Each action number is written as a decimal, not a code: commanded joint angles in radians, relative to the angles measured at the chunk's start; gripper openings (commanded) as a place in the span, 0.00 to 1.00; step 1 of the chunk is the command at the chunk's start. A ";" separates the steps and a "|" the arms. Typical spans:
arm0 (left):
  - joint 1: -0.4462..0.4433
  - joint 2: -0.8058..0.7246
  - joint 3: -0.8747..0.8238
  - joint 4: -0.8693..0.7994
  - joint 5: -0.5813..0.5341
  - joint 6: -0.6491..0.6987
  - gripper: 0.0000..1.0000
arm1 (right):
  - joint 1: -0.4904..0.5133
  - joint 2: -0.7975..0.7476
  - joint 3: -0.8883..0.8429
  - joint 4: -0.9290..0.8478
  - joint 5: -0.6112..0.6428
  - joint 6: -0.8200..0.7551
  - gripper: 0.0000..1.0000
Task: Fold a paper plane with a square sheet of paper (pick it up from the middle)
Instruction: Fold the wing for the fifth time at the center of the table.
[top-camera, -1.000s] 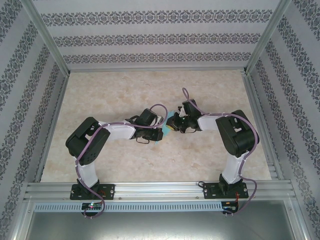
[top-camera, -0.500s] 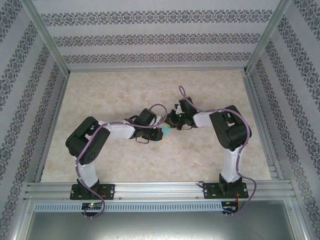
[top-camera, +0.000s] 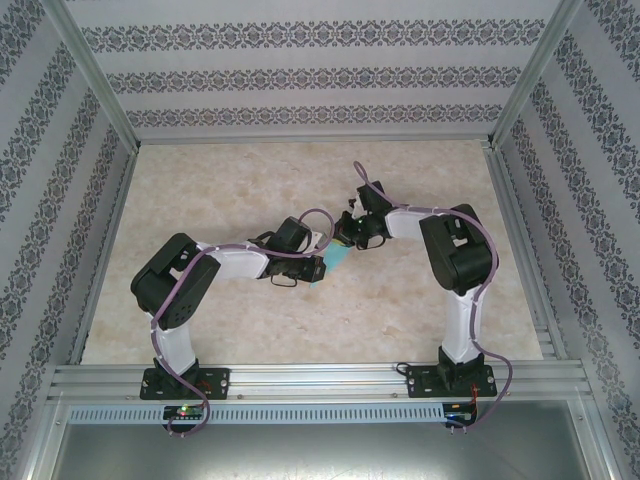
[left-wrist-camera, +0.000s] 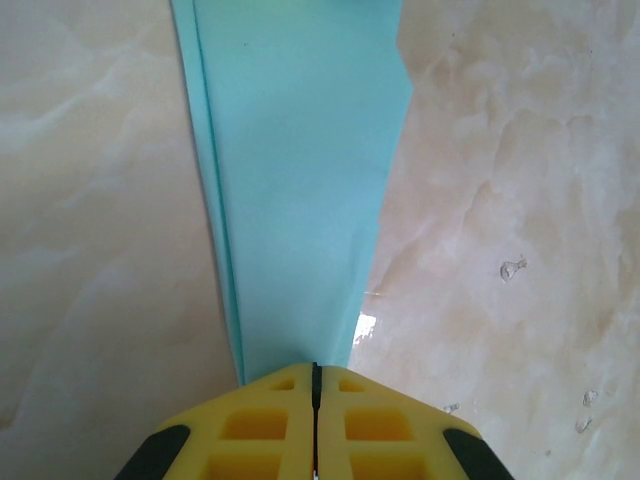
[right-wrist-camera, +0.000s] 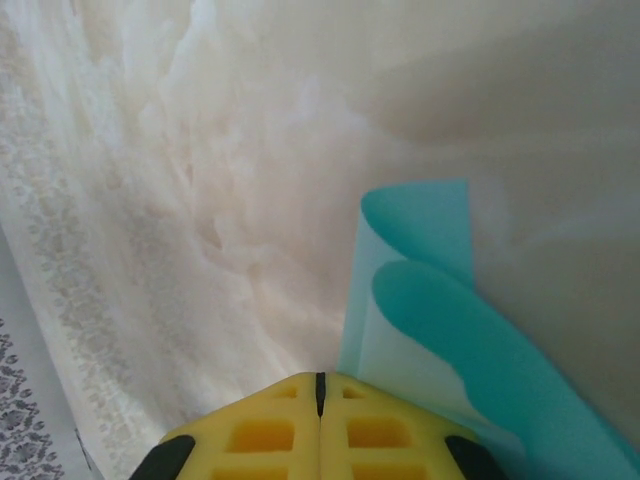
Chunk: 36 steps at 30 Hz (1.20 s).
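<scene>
The plane's turquoise flaps are still curled up, so I will move my closed right gripper outward over the bare marble past the plane's wide end and only then open its empty fingers.
The paper plane (left-wrist-camera: 300, 200) is a narrow turquoise dart with a long crease down its left side, lying over the marble table. It widens away from my left gripper (left-wrist-camera: 315, 372), whose yellow jaws are shut on its narrow end. From above, the plane (top-camera: 337, 258) shows as a small turquoise patch between the left gripper (top-camera: 320, 266) and the right gripper (top-camera: 346, 238). In the right wrist view my right gripper (right-wrist-camera: 320, 380) is shut, and curled turquoise flaps of the plane (right-wrist-camera: 420, 300) rise just beside its right finger. I cannot tell whether it pinches any paper.
Both arms meet over the middle of the beige marble table (top-camera: 240, 190). Patterned walls (top-camera: 320, 75) and metal posts (top-camera: 95, 80) enclose the table on three sides. An aluminium rail (top-camera: 320, 380) runs along the near edge.
The right arm has swung left and toward the back, and its jaws have closed the last bit. More turquoise paper shows between the grippers. The left arm has stayed put.
</scene>
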 joint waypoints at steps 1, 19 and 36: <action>0.020 0.087 -0.070 -0.212 -0.050 0.053 0.08 | -0.041 0.064 0.089 -0.068 0.101 -0.072 0.04; 0.038 0.044 -0.066 -0.286 -0.041 0.085 0.09 | -0.143 0.184 0.320 -0.165 0.080 -0.109 0.04; 0.029 -0.110 0.132 -0.288 0.155 -0.020 0.25 | -0.167 -0.268 -0.059 -0.183 0.038 -0.158 0.25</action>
